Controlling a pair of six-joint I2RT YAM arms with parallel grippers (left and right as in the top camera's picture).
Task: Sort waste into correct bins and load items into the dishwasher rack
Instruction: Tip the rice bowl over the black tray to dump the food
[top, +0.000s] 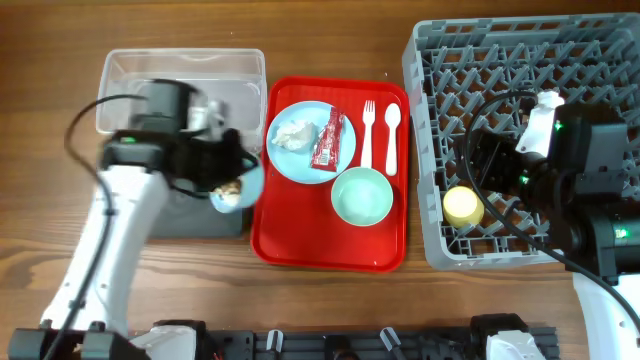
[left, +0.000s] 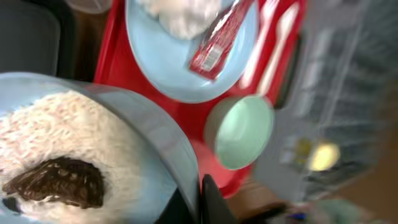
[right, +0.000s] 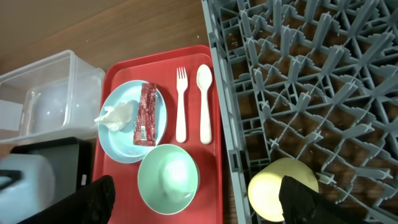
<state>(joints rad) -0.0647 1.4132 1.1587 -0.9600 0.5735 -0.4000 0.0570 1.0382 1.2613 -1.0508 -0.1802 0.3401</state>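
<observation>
The red tray's near corner (top: 283, 222) is empty, so my left gripper should tip the rice-filled bowl over the black tray (top: 195, 215), then bring it down beside the mint bowl to release.
My left gripper (top: 225, 170) is shut on the rim of the pale blue bowl (top: 240, 188) and holds it tilted over the black tray (top: 195, 215). In the left wrist view (left: 199, 202) the bowl (left: 143, 137) holds white rice crumbs and a brown scrap (left: 59, 182). The pale blue plate (top: 300, 150) on the red tray carries the tissue (top: 293, 134) and the red packet (top: 327, 140). The fork (top: 367, 133), spoon (top: 391, 135) and mint bowl (top: 362, 196) lie beside it. My right gripper (right: 199, 205) is open and empty over the rack (top: 530, 70), by the yellow cup (top: 462, 206).
The clear tub (top: 185, 75) stands behind the black tray at the far left. The flat red tray (top: 330, 255) lies between the bins and the rack. The rack's left wall (right: 224, 124) runs close beside the red tray.
</observation>
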